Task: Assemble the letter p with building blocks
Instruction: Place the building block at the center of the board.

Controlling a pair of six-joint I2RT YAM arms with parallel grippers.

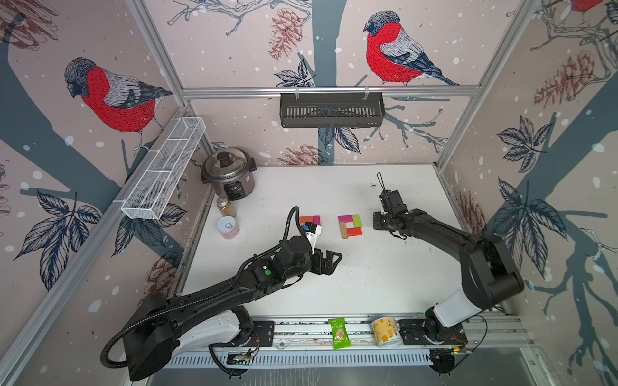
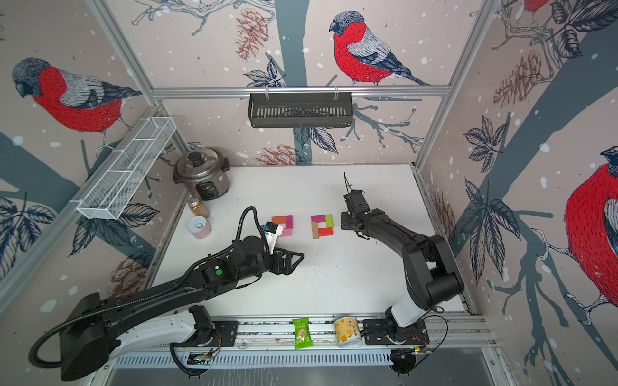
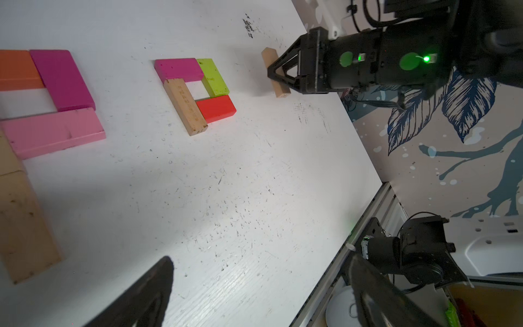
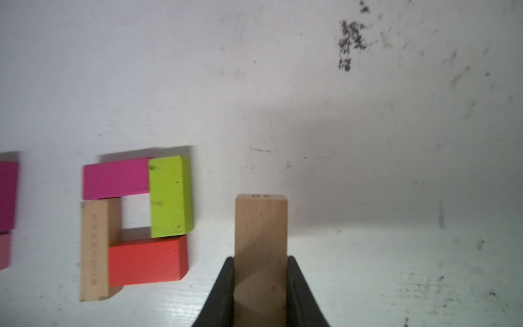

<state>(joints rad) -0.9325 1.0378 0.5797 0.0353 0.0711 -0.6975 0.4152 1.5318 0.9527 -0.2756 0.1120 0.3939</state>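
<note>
Next, my right gripper goes back past the red block (image 4: 145,262), down to bare tabletop off the ring bar's near end and releases, as the p's stem is short.
Two groups of building blocks lie mid-table. The right group (image 1: 349,226) is a square ring of a magenta block (image 4: 116,178), lime block (image 4: 169,195), red block (image 4: 145,262) and wood bar (image 4: 94,249). The left group (image 2: 282,225) holds orange (image 3: 17,69), magenta (image 3: 62,79) and light pink (image 3: 53,131) blocks plus wood bars (image 3: 19,215). My right gripper (image 4: 261,283) is shut on a plain wood bar (image 4: 261,232) just right of the ring, low over the table. My left gripper (image 1: 329,262) hangs open and empty in front of the blocks.
A rice cooker (image 1: 229,173), spice jar (image 1: 225,206) and white can (image 1: 228,227) stand along the left edge. A green snack packet (image 1: 340,333) and yellow cup (image 1: 386,331) lie on the front rail. A wire basket (image 1: 164,167) and black shelf (image 1: 331,110) hang on the walls.
</note>
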